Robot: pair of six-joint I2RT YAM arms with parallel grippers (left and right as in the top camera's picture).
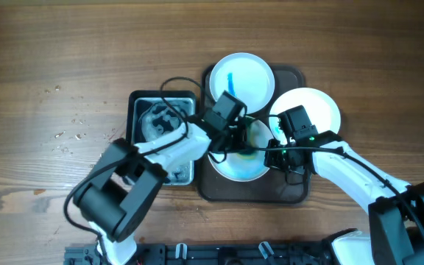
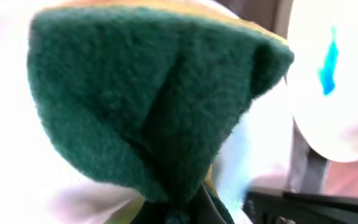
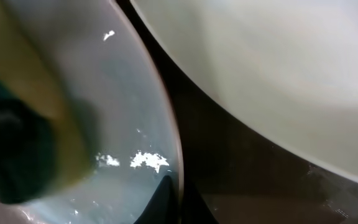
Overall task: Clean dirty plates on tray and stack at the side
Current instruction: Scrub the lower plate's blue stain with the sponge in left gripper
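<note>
I will wipe the plate next, as it is still bluish. Then I will move my left gripper over the basin with water (image 1: 159,119), to its left in the overhead view, and release the sponge.
A dark brown tray (image 1: 293,191) holds a wet white plate (image 1: 241,168) in front and a plate with a blue smear (image 1: 241,77) at the back. My left gripper (image 1: 240,136) is shut on a green and yellow sponge (image 2: 148,99) pressed on the front plate. My right gripper (image 1: 276,153) is shut on that plate's right rim (image 3: 174,155), one finger on each side. The sponge also shows in the right wrist view (image 3: 17,149). A white plate (image 1: 316,109) lies at the tray's right edge. The smeared plate shows in the left wrist view (image 2: 334,74).
A black basin with soapy water (image 1: 157,121) stands left of the tray, partly under my left arm. A few water drops (image 1: 68,136) lie on the wooden table at the left.
</note>
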